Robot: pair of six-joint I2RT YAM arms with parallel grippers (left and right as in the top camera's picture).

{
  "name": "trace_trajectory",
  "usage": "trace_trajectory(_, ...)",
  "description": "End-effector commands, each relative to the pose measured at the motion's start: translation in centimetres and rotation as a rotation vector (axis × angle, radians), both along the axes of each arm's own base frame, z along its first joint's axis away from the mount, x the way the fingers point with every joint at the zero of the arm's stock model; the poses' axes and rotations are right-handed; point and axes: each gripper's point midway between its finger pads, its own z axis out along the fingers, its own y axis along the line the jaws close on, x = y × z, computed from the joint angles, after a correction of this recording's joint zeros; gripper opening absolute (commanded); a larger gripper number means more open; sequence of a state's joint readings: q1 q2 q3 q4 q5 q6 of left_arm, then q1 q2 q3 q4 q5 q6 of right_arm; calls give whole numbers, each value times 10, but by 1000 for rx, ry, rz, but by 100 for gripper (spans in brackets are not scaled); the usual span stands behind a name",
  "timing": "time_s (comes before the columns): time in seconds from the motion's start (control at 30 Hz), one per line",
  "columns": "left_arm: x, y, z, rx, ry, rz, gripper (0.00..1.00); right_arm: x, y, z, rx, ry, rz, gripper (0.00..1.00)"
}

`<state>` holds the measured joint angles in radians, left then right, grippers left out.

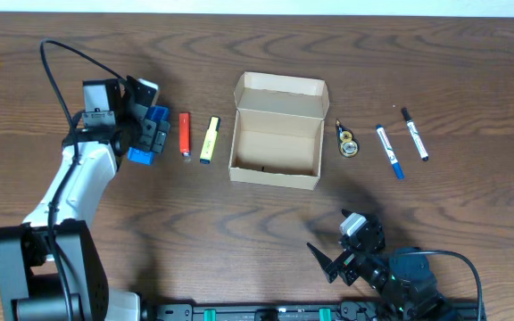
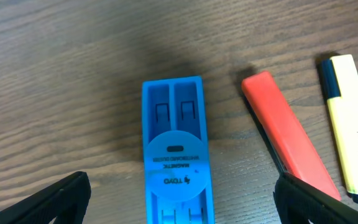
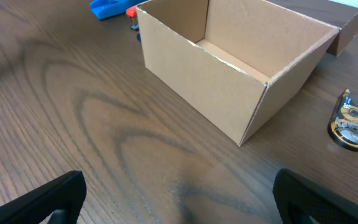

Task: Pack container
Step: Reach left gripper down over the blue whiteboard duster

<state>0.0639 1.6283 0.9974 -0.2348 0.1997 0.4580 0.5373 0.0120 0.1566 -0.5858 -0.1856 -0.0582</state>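
Note:
My left gripper needs to move down next with its fingers open around the round middle of the blue magnetic eraser (image 2: pixel 176 162), because the eraser is still below the spread fingers.
The tan cardboard container (image 1: pixel 275 134) stands open at the table's middle, its flap lid folded back; it also shows in the right wrist view (image 3: pixel 229 68). A blue magnetic eraser (image 2: pixel 176 162) lies on the table between the spread fingers of my open left gripper (image 2: pixel 179 205), which hovers over it at the left (image 1: pixel 150 134). A red stapler (image 1: pixel 185 134) and a yellow highlighter (image 1: pixel 210 140) lie between the eraser and the box. My right gripper (image 1: pixel 346 254) is open and empty near the front edge, below the box.
Right of the box lie a correction tape roll (image 1: pixel 349 143), a blue pen (image 1: pixel 389 152) and a black-and-white marker (image 1: pixel 415 134). The tape roll shows in the right wrist view (image 3: pixel 352 121). The table is dark wood.

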Motion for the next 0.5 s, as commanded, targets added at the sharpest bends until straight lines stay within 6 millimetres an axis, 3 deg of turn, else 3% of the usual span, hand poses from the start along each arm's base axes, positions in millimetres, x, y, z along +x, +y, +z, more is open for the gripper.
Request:
trace_trajectory(0.0, 9, 0, 7, 8, -32, -24, 95, -1, 1, 0, 9, 5, 2, 99)
trace_trajectory(0.13, 13, 0, -1, 7, -27, -23, 95, -1, 1, -1, 9, 5, 2, 99)
trace_trajectory(0.47, 20, 11, -45, 6, 41, 74, 95, -1, 1, 0, 9, 5, 2, 99)
